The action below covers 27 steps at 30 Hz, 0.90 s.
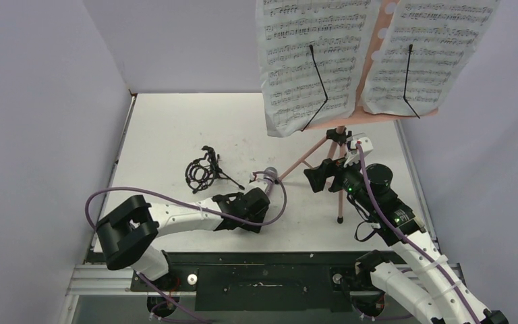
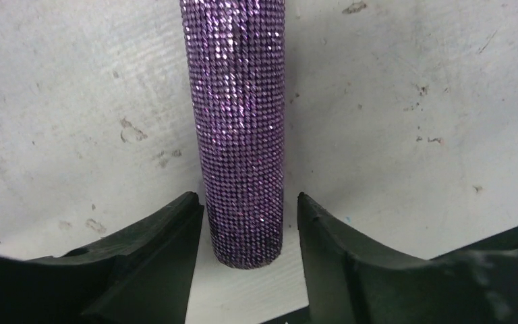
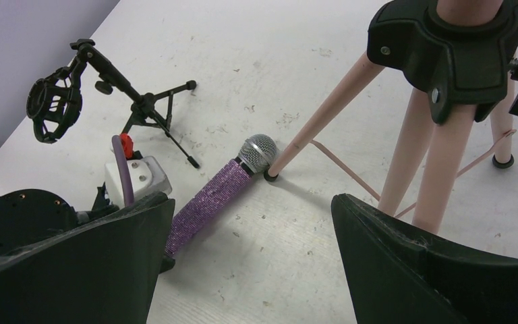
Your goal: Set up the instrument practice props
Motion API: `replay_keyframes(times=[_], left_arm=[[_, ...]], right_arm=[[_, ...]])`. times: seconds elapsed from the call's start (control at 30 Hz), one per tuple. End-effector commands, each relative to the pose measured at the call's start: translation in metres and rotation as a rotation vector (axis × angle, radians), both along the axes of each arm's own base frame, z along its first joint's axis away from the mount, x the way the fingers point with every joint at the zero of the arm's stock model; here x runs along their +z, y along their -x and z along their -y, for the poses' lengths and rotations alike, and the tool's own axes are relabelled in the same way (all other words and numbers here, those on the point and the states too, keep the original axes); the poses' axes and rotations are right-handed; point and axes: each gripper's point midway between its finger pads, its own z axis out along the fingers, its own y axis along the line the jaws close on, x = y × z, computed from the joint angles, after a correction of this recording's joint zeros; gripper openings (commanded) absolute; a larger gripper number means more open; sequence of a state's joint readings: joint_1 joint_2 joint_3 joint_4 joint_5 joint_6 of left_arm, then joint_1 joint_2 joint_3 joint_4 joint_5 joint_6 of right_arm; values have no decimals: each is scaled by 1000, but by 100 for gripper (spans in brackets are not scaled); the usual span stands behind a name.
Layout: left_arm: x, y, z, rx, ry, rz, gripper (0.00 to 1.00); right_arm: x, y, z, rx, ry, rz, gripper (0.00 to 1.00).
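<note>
My left gripper lifts from the microphone's tail end next, then lowers outward along the handle onto its part by the grey head [image 3: 257, 152].
The pink music stand [image 1: 338, 135] stands at the back right on tripod legs, with white sheet-music pages [image 1: 310, 61] on its desk. The glittery purple microphone [image 1: 268, 177] lies flat on the table, its grey head [image 3: 257, 152] against a pink leg [image 3: 324, 111]. My left gripper [image 1: 263, 192] is open, its jaws on either side of the microphone's tail end [image 2: 243, 202], with small gaps. The small black tripod mic stand [image 1: 206, 172] stands left of it and shows in the right wrist view [image 3: 108, 88]. My right gripper [image 1: 330, 162] is open and empty beside the tripod legs.
Grey walls close in the table [image 1: 175, 128] on the left, back and right. A purple cable [image 1: 175, 199] loops along my left arm. The tripod hub [image 3: 458, 47] and legs stand close to my right fingers [image 3: 411, 270].
</note>
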<state>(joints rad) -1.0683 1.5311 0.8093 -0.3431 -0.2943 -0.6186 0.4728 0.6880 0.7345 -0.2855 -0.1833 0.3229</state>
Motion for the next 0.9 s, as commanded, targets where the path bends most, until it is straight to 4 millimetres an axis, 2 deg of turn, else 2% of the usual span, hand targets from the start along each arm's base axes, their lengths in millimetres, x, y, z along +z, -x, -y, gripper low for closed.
replay_keyframes(times=[0.0,0.1,0.23,0.6,0.87], left_arm=[[18,7,2,-17,33,-6,58],[31,-4,7,-8,60,25,70],[44,-22,12,-18,103,42,75],[67,-69,29,-113,146,41,75],[58,-97,41,-129,69,53,74]], right_arm=[[10,-1,-1,-2,-19,41,90],[10,-2,0,-4,-20,41,90],[10,-1,-1,-2,-18,41,90],[8,0,0,-1,-16,36,90],[4,-2,0,-5,-5,26,90]])
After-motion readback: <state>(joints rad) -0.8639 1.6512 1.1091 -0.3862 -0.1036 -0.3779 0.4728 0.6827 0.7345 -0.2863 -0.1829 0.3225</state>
